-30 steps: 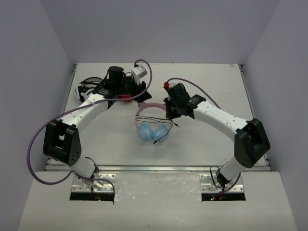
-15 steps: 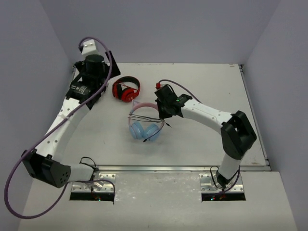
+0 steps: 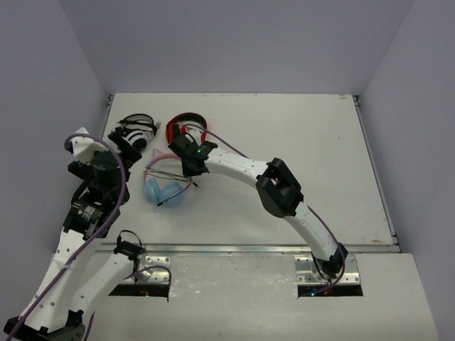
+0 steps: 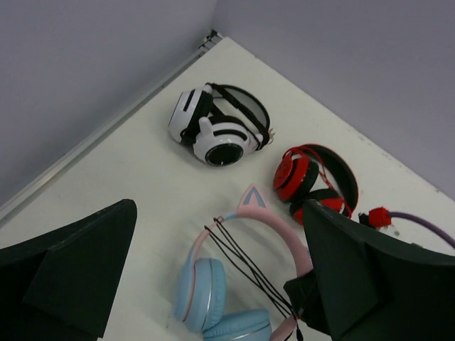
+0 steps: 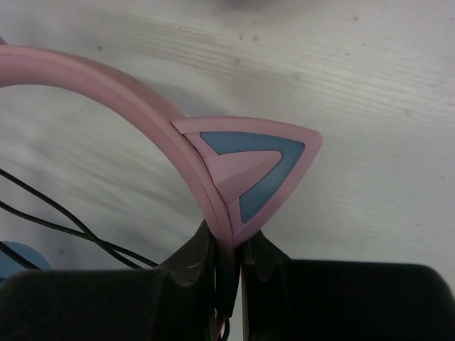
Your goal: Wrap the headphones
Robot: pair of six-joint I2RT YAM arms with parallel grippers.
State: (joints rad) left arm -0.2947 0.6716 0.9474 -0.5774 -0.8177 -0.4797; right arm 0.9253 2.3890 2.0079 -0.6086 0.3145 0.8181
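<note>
I should next move the headband (image 4: 279,229) in my right gripper to the left in the top view, toward the bar at the table's edge, and let go of it, because the table is bare and open there.
The headphones (image 3: 162,186) hang from my right gripper above the table's left side, with a pink cat-eared headband (image 4: 279,229), light blue ear cups (image 4: 206,295) and a thin black cable (image 4: 250,271) strung in loops across the band. My right gripper (image 3: 190,162) is shut on the headband just below a cat ear (image 5: 249,163), the band pinched between its fingertips (image 5: 229,250). My left gripper (image 4: 219,207) hangs open above the headphones at their left, both fingers wide apart and holding nothing. In the top view it (image 3: 125,169) sits left of the ear cups.
Red-and-black headphones (image 3: 186,125) lie right behind my right gripper. White-and-black headphones (image 3: 135,132) lie near the back-left corner, close to the left wall (image 4: 85,71). The table's left edge rail (image 4: 106,131) runs just beyond them.
My right gripper carried the headphones leftward above the table. My left arm swung from the back of the table to the near left side, and its gripper opened wide.
</note>
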